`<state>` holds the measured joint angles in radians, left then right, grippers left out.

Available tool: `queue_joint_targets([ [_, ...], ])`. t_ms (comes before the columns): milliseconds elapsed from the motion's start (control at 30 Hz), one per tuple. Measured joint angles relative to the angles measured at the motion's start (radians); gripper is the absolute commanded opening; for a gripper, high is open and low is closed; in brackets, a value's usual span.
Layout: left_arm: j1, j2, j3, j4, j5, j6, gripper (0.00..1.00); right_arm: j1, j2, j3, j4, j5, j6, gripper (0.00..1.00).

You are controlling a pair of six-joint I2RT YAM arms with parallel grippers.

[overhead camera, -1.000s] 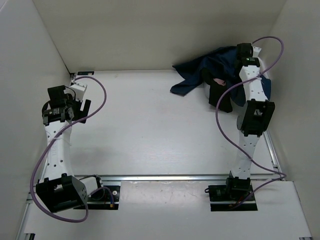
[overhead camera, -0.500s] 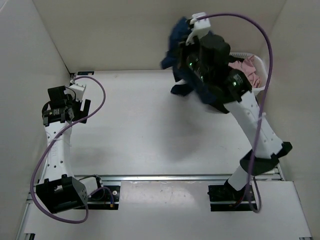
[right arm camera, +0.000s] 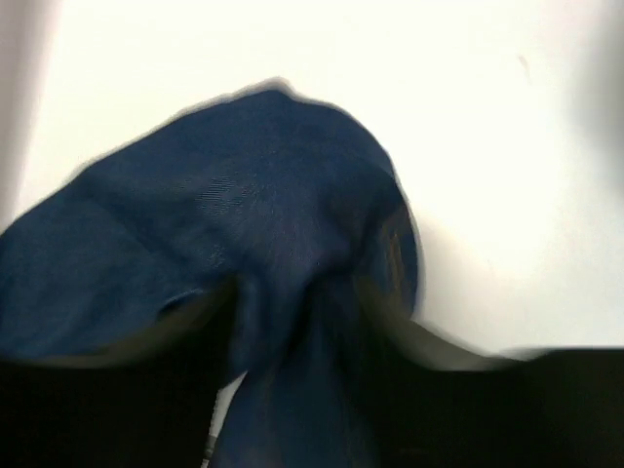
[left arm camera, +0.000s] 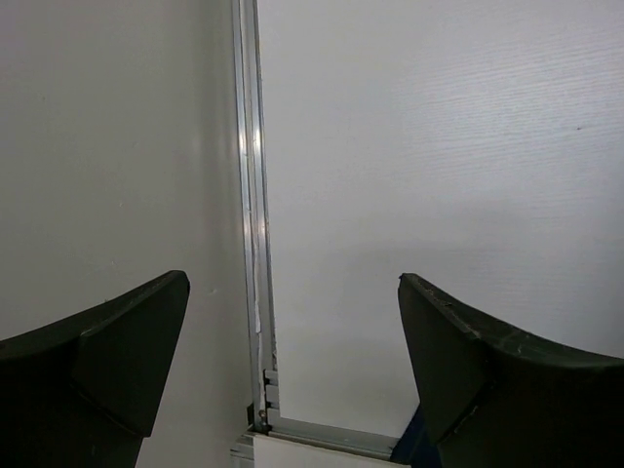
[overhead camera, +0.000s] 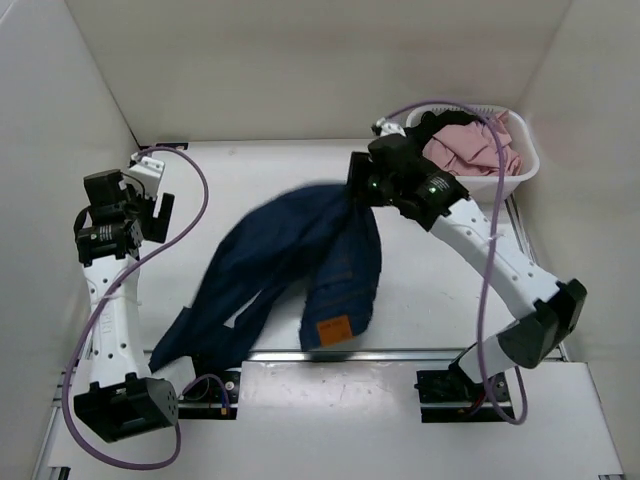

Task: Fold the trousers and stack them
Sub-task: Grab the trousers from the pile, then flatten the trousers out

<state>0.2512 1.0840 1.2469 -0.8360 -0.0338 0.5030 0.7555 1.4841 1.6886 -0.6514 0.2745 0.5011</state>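
Observation:
My left gripper should lower back onto the trouser leg's edge, since the trouser leg's end lies below the empty gripper, back and to its right in the top view.
The trousers, dark blue jeans, hang from my right gripper, swinging over the middle of the table. Their tan waistband patch is at the near rail and one leg trails to the near left. Their upper end runs up to my right gripper, which hangs over the table's far centre. In the right wrist view, blurred denim fills the space between the dark fingers. My left gripper stands open and empty at the far left, apart from the trousers. A sliver of denim shows by its right finger.
A white basket sits at the far right corner with a pink cloth and a black garment in it. An aluminium rail crosses the near edge. White walls close in on three sides.
The right arm lifted the trousers out of the basket, swung them up and left, and they are now still swinging over the table's middle. The left arm barely moved.

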Motion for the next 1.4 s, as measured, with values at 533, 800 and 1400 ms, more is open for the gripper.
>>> queue_joint_targets([
  [533,-0.137,0.119,-0.136,-0.279,0.187,0.307,1.00,-0.245,0.035,-0.480,-0.144,-0.139,-0.018,0.90],
  [800,-0.294,0.284,-0.348,-0.247,0.160,0.327,1.00,-0.268,-0.122,-0.716,-0.182,-0.094,0.024,0.97],
  [1400,-0.312,0.540,-0.401,-0.141,-0.004,0.209,0.14,-0.462,-0.008,-0.908,0.069,-0.236,0.023,0.16],
])
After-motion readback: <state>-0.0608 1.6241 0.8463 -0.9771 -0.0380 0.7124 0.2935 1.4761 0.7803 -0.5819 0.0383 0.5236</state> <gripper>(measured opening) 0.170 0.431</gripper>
